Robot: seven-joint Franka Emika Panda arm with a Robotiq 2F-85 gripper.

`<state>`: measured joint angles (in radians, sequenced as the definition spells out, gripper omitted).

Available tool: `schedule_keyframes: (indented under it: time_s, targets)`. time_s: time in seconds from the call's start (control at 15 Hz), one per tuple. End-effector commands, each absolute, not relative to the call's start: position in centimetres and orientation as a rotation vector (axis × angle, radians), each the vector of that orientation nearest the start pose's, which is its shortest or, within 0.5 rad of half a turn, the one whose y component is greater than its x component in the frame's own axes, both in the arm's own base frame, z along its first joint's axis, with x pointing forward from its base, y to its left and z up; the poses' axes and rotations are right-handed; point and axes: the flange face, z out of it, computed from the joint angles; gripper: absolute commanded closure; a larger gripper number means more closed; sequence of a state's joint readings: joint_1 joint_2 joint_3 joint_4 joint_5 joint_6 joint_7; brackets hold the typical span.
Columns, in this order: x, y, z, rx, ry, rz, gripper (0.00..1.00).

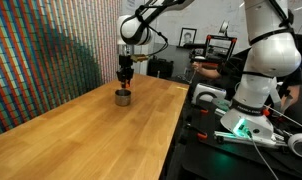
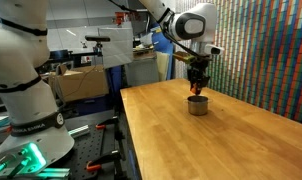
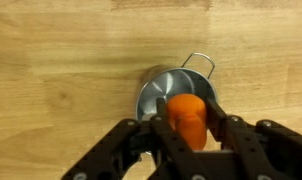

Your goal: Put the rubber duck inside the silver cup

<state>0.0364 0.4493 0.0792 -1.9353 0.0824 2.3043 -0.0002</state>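
Note:
I should next open my gripper and release the orange rubber duck (image 3: 187,115) into the silver cup's opening (image 3: 175,84) from up here, because it already hangs just above the cup's rim.
The silver cup (image 3: 167,90) stands on the wooden table; it shows in both exterior views (image 1: 122,97) (image 2: 197,105). It has a thin wire handle at its far right. My gripper (image 3: 188,118) is shut on the orange rubber duck (image 3: 187,115) and holds it right above the cup's opening. In both exterior views the gripper (image 1: 124,78) (image 2: 197,85) hangs just over the cup, and the duck shows as a small orange spot between the fingers (image 2: 197,88).
The wooden table (image 1: 91,130) reaches toward the camera from the cup. A patterned wall (image 1: 41,50) runs along one side. My white robot arm (image 1: 261,60) and lab gear stand beside the table's edge.

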Motion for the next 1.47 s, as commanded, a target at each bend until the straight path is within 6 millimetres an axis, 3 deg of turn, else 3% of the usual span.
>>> schedule_keyframes:
  time_s: [0.0, 0.13, 0.2, 0.33, 0.53, 1.13, 1.4]
  targets:
    - [61.4, 7.8, 23.5, -3.047, -0.043, 0.091, 0.81]
    - [62.1, 7.8, 22.2, -3.066, -0.065, 0.045, 0.79]
    - [62.5, 7.7, 21.9, -3.073, -0.046, 0.024, 0.32]
    - [62.6, 7.7, 21.6, -3.064, -0.024, -0.001, 0.27]
    - [62.9, 7.8, 22.3, -3.064, -0.02, 0.007, 0.02]
    - [66.8, 4.0, 30.3, -3.15, -0.055, -0.025, 0.0]
    - [66.7, 0.9, 31.9, -3.207, -0.001, 0.067, 0.0]
